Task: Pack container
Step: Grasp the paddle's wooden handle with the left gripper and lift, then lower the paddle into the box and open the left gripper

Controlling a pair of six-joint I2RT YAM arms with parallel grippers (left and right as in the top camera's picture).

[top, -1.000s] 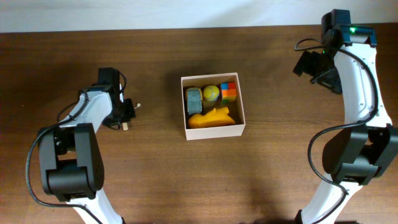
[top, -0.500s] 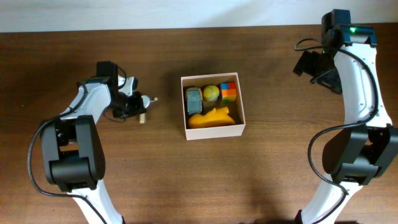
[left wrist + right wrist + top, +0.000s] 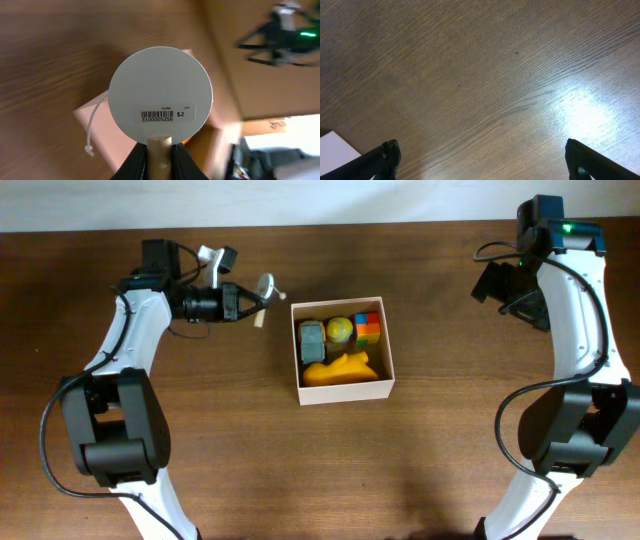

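Observation:
I will swing my left gripper to the right in the overhead view, over the container's bare bottom between yellow toy and block, then lower it and release.
The container, a white-walled square box, sits mid-table in the overhead view. It holds a grey toy car, a yellow-green ball, a multicoloured block and a yellow toy. My left gripper hovers just left of the box's top-left corner, shut on the wooden stem of a toy with a round white disc that carries a barcode sticker. Behind the disc the container shows only as a blur. My right gripper stands open over bare wood, far right.
A white string with a knot hangs from the held toy. A white corner peeks in at the bottom left of the right wrist view. The right arm stands along the table's right side.
The left arm has lifted the disc toy off the table at the left and swung it up and right, close to the container's corner. The right arm has not moved.

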